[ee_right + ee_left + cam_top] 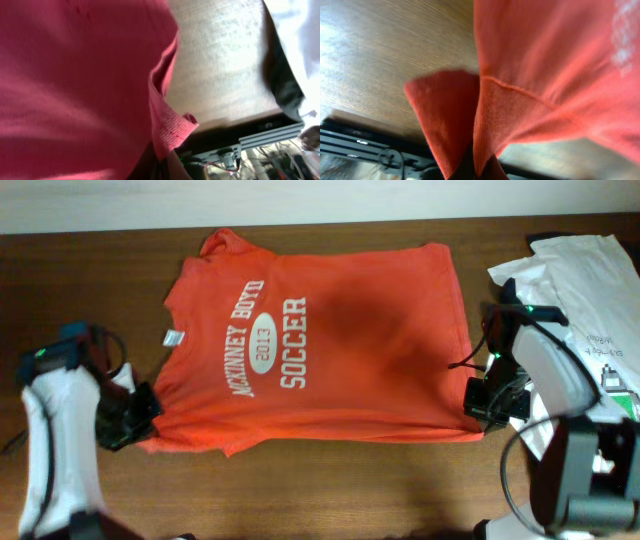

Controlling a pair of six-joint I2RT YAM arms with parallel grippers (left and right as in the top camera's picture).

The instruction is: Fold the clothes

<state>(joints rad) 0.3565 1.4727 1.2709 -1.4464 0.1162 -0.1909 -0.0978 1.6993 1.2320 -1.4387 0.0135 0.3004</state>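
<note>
My right gripper moves outward over the middle of the shirt's hem edge (457,330) next, which lies outward of it, and releases the shirt's corner where the shirt lies flat.
The red-orange T-shirt (330,350) with white lettering is spread out with its near edge lifted off the wooden table, collar toward the left. My left gripper (135,418) is shut on the shirt's near-left sleeve corner; in the left wrist view the sleeve cloth (470,125) runs pinched into the jaws (475,172). My right gripper (482,402) is shut on the shirt's near-right hem corner; in the right wrist view the hem (170,125) folds into the jaws (160,170).
A white garment (585,290) with a dark one under it lies at the table's right end, behind my right arm. The wooden table (300,490) shows bare in front of the shirt and on the far left.
</note>
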